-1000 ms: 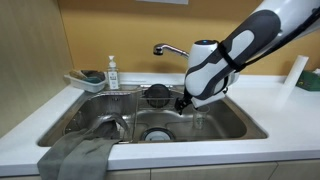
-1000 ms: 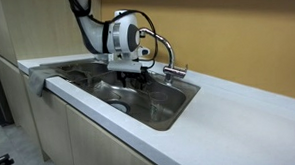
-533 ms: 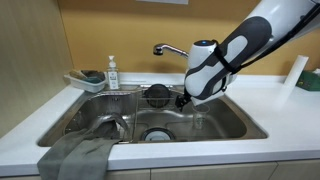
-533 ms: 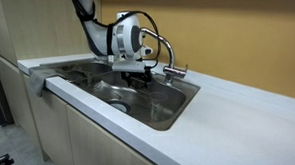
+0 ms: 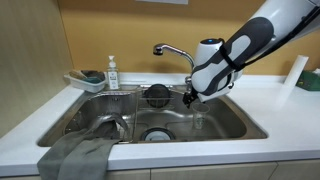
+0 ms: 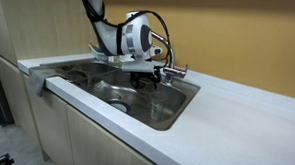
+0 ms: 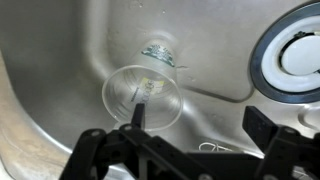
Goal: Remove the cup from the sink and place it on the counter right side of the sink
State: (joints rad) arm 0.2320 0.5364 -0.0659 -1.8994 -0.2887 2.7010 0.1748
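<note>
I will next lower my gripper's open fingers down and a little outward, on both sides of the cup's rim (image 5: 198, 115) (image 7: 180, 104), then close them. The cup stands upright below my gripper on the bottom of the sink.
The cup (image 7: 143, 95) is a clear plastic tumbler with a dark green logo. It stands upright on the floor of the steel sink (image 7: 60, 60), seen from above in the wrist view. It shows faintly in an exterior view (image 5: 198, 121). My gripper (image 7: 200, 122) is open and empty above the sink floor. One finger lies over the cup's near rim and the other is well off to the side. The gripper hangs below the faucet in both exterior views (image 5: 187, 98) (image 6: 145, 81). The white counter (image 5: 280, 108) (image 6: 251, 110) surrounds the sink (image 5: 236, 122) (image 6: 167, 112).
The chrome faucet (image 5: 170, 49) (image 6: 167, 54) arches right by my wrist. The round drain (image 5: 157, 134) (image 7: 296, 55) lies mid-sink, with a black round strainer (image 5: 157, 94) behind it. A soap bottle (image 5: 112, 72), a sponge dish (image 5: 88, 78), a grey cloth (image 5: 75, 155) and a white cylinder (image 5: 293, 72) stand around the sink.
My arm has moved sideways along the sink toward the faucet side and risen slightly. The gripper stays open and the cup has not moved.
</note>
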